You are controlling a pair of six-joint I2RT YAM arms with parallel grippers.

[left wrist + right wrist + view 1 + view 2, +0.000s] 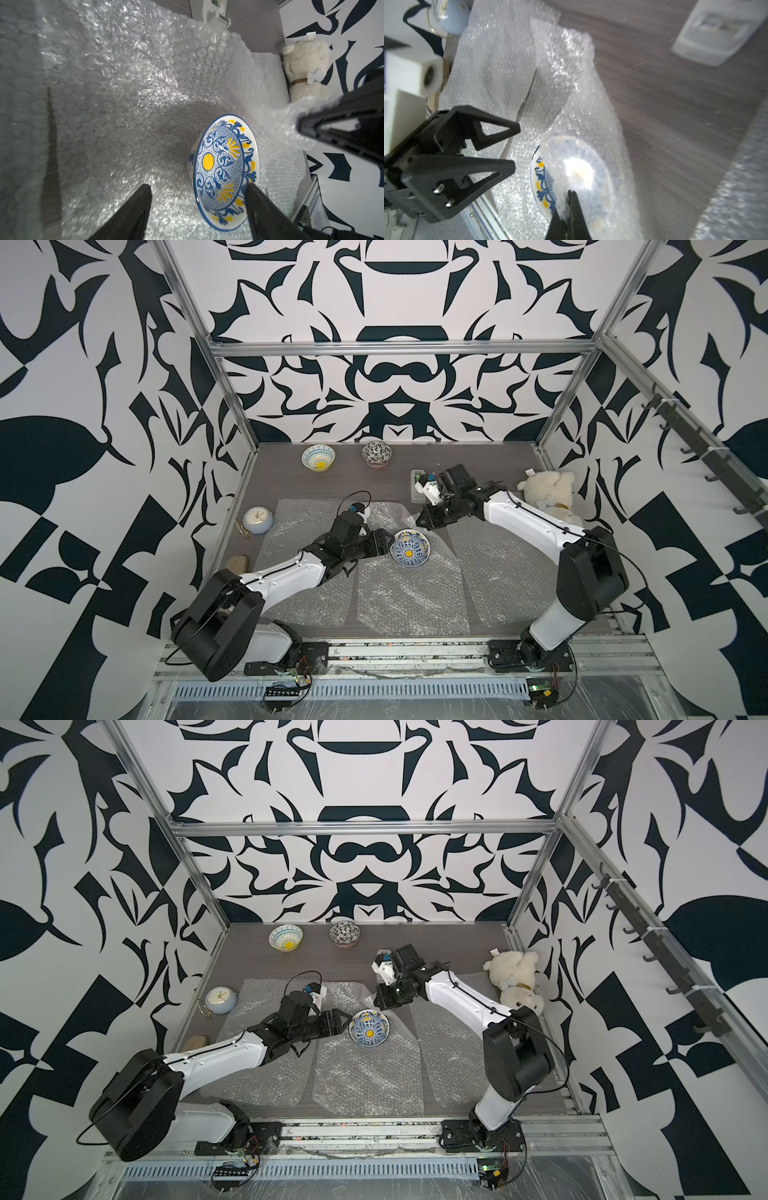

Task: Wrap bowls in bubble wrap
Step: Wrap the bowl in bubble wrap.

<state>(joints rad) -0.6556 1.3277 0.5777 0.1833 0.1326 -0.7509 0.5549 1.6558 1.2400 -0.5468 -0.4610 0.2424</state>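
Note:
The sheet's corner goes back and down over the bowl's yellow centre [409,553] [578,173] next, and my right gripper releases it there. The centre lies uncovered below and back from the gripper.
The blue-patterned bowl [410,548] [369,1028] with a yellow centre stands on the middle bubble wrap sheet [411,601]. My left gripper [388,541] [197,187] is open at the bowl's left rim, and the bowl [224,172] lies partly between its fingers. My right gripper [419,519] [570,192] is shut on that sheet's far corner, holding the bubble wrap [571,83] [270,120] lifted over the bowl [544,187]. Two more sheets [299,531] [498,572] lie flat on either side. A light blue bowl [318,457] and a black-and-white bowl [376,453] stand at the back.
A pale alarm clock [257,520] and a stone [237,563] sit by the left wall. A white plush bear [548,493] lies at the back right. A white device [417,485] lies behind the right gripper. Metal frame posts edge the table.

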